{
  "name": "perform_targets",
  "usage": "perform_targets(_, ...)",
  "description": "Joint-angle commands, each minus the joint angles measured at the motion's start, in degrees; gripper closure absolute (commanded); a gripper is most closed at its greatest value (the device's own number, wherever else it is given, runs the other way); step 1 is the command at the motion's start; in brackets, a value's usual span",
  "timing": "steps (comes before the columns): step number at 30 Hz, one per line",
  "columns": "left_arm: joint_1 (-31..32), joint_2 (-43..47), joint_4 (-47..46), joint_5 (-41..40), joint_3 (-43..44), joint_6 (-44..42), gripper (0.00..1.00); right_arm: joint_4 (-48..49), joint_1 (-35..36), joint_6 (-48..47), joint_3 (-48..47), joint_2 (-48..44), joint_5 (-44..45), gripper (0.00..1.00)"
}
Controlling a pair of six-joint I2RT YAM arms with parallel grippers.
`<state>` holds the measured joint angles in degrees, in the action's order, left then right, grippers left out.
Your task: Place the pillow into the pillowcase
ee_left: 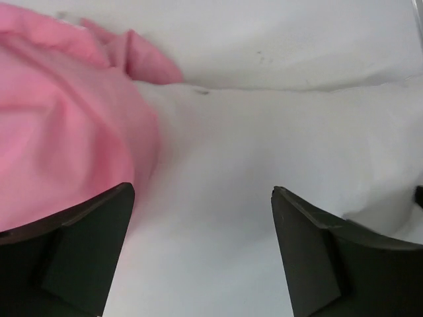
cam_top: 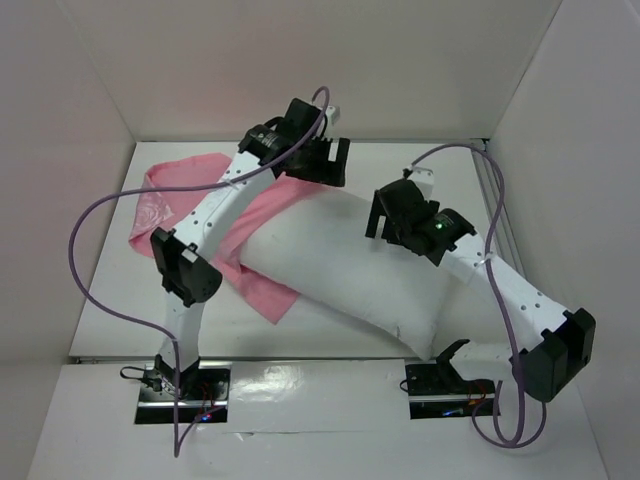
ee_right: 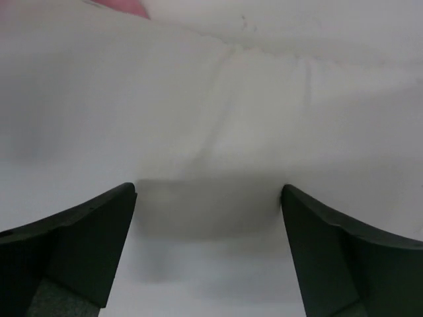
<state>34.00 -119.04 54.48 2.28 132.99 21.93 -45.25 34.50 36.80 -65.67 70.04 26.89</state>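
The pillowcase's near flap [cam_top: 260, 292] lies clear of the pillow [cam_top: 350, 265], back toward the base and below my left gripper. I will move that gripper back and down onto it next.
The white pillow [cam_top: 350, 265] lies diagonally across the table's middle, partly on top of the pink pillowcase [cam_top: 175, 195], which spreads out to the left and under it. My left gripper [cam_top: 325, 160] is open above the pillow's far left end, where white fabric [ee_left: 264, 165] meets pink cloth [ee_left: 59, 119]. My right gripper [cam_top: 395, 215] is open and pressed close over the pillow's upper right part; its view shows only white fabric [ee_right: 218, 119] and a pink sliver [ee_right: 125, 6].
White walls [cam_top: 300, 60] enclose the table on the left, back and right. Purple cables [cam_top: 90, 260] loop beside both arms. The arm bases [cam_top: 180, 385] sit at the near edge.
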Motion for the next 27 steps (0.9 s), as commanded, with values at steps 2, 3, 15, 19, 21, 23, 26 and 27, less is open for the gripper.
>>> perform_targets(2, -0.77, 14.61, 1.15, -17.44, -2.9, -2.07, 0.0, -2.81, 0.57, -9.1, -14.19, 2.9, 0.61, 0.0)
perform_targets(3, -2.25, 18.55, 1.94, -18.97, -4.22, -2.07, 0.0, -3.78, 1.18, -11.2, -15.88, 3.43, 1.31, 0.0)
perform_targets(15, -8.86, 62.32, -13.06, -16.63, -71.5, 29.53, 0.2, -3.17, 14.6, -23.34, -27.41, 13.01, 1.41, 0.0)
perform_targets(19, -8.86, 72.71, -21.95, -11.25, -90.16, 38.43, 0.11, -3.88, 20.33, -24.67, -28.81, 19.76, 2.63, 0.0)
perform_targets(21, -8.86, 74.39, -23.8, -11.25, -95.97, 41.5, 0.11, -5.28, 22.7, -24.67, -28.81, 21.36, 3.16, 0.0)
perform_targets(23, -8.07, 75.19, -24.33, -13.6, -99.13, 42.31, 0.1, -5.28, 23.76, -25.28, -28.81, 22.68, 2.64, 0.0)
perform_targets(26, -7.37, 75.19, -27.22, -15.2, -102.13, 43.02, 0.09, -6.51, 24.3, -25.28, -28.81, 23.91, 2.11, 0.0)
perform_targets(27, -7.37, 74.58, -28.97, -14.59, -103.88, 42.15, 0.09, -6.51, 24.3, -25.28, -28.81, 23.91, 2.11, 0.0)
